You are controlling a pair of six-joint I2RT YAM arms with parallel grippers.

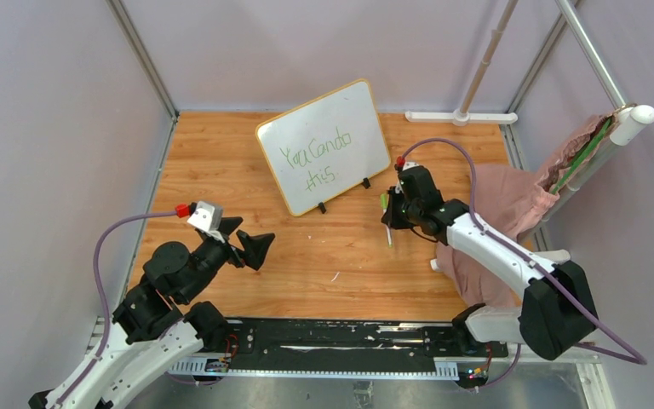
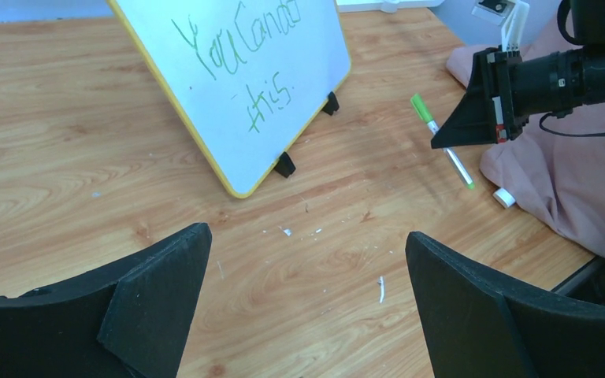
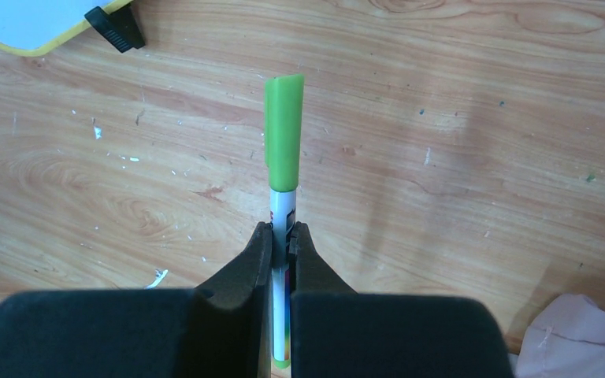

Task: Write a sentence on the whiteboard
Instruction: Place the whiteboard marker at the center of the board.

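Observation:
My right gripper next needs to go down onto the bare wood between the whiteboard [image 1: 359, 153] and pink cloth and release the capped marker, as the green sentence is complete.
The whiteboard [image 1: 359, 153] [image 2: 315, 67] stands tilted on two black feet at the back middle of the wooden table; its lower corner [image 3: 16, 24] also shows in the right wrist view. The sentence [image 1: 317, 149] [image 2: 240, 47] is in green, two lines, roughly "You Can do this". My right gripper [image 1: 389, 218] [image 2: 443, 140] [image 3: 282, 230] is shut on a green-capped white marker [image 1: 387, 232] [image 2: 458, 163] [image 3: 283, 134], low over the table right of the board. My left gripper [image 1: 247, 239] [image 2: 307, 236] hangs open and empty, front-left of the board.
A pink cloth [image 1: 502, 196] [image 2: 575, 181] lies at the right edge, with a small white piece [image 1: 433, 265] [image 2: 504, 197] beside it. A white pole on a flat foot [image 1: 460, 117] stands at the back right. White scraps [image 2: 380, 290] dot the wood.

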